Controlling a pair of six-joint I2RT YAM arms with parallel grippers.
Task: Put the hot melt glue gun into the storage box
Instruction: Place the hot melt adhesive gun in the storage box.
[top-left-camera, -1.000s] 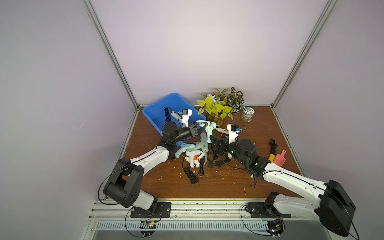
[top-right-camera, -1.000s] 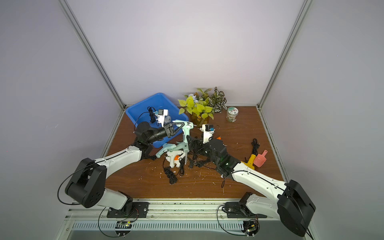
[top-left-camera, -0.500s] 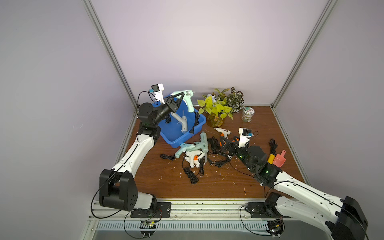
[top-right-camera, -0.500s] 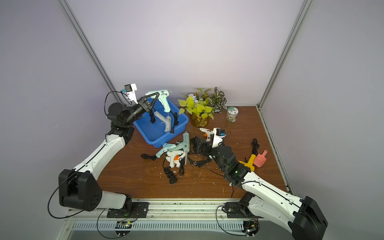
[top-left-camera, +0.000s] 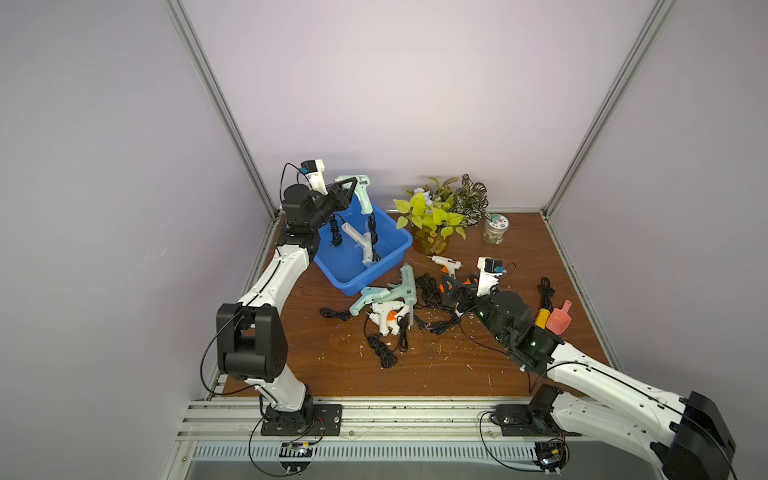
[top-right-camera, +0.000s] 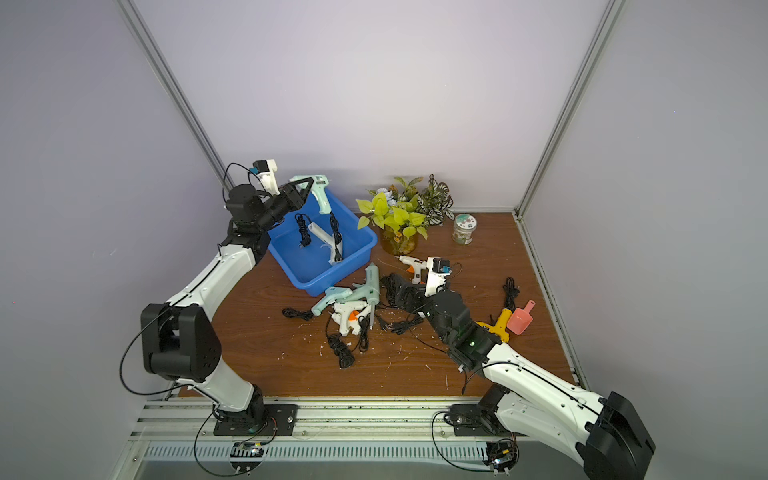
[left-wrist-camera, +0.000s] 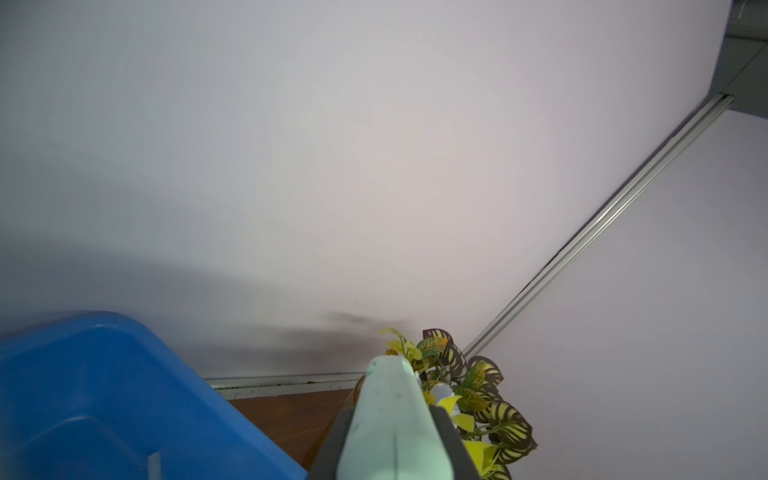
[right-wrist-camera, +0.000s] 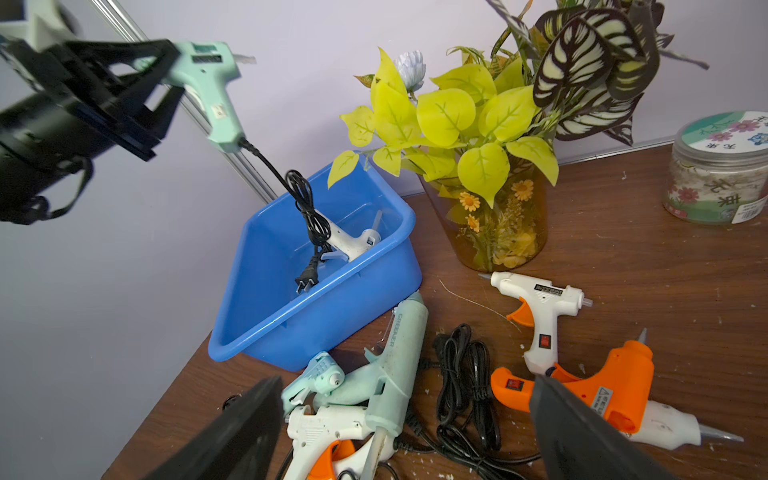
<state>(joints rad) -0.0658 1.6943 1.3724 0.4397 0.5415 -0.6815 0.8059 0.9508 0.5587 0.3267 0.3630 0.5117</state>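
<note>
My left gripper brings the mint gun down into the blue storage box, onto the white glue gun's handle (top-left-camera: 353, 232), and releases it next. The mint gun's cord already hangs inside.
The blue storage box (top-left-camera: 345, 266) (top-right-camera: 307, 262) (right-wrist-camera: 291, 316) stands tilted at the back left of the wooden table. A white glue gun (top-left-camera: 359, 243) (right-wrist-camera: 353, 241) lies inside it. My left gripper (top-left-camera: 347, 191) (top-right-camera: 301, 191) (right-wrist-camera: 137, 79) is held high over the box's far rim, shut on a mint green hot melt glue gun (top-left-camera: 361, 195) (left-wrist-camera: 390, 428) (right-wrist-camera: 208, 83). The gun's black cord (right-wrist-camera: 307, 208) hangs down into the box. My right gripper (top-left-camera: 455, 286) (right-wrist-camera: 407, 382) hovers open, low over the pile of glue guns at mid-table, holding nothing.
Loose guns lie beside the box: a long mint one (top-left-camera: 407, 286), a white one with an orange trigger (top-left-camera: 386, 318), another white one (right-wrist-camera: 540, 299) and an orange one (right-wrist-camera: 615, 386), among black cords (top-left-camera: 382, 353). A potted plant (top-left-camera: 432, 232), jar (top-left-camera: 494, 228) and pink scoop (top-left-camera: 559, 320) stand behind and right.
My left arm has carried the mint gun from above the mid-table pile up and back over the box. My right arm has drawn back a little toward the right.
</note>
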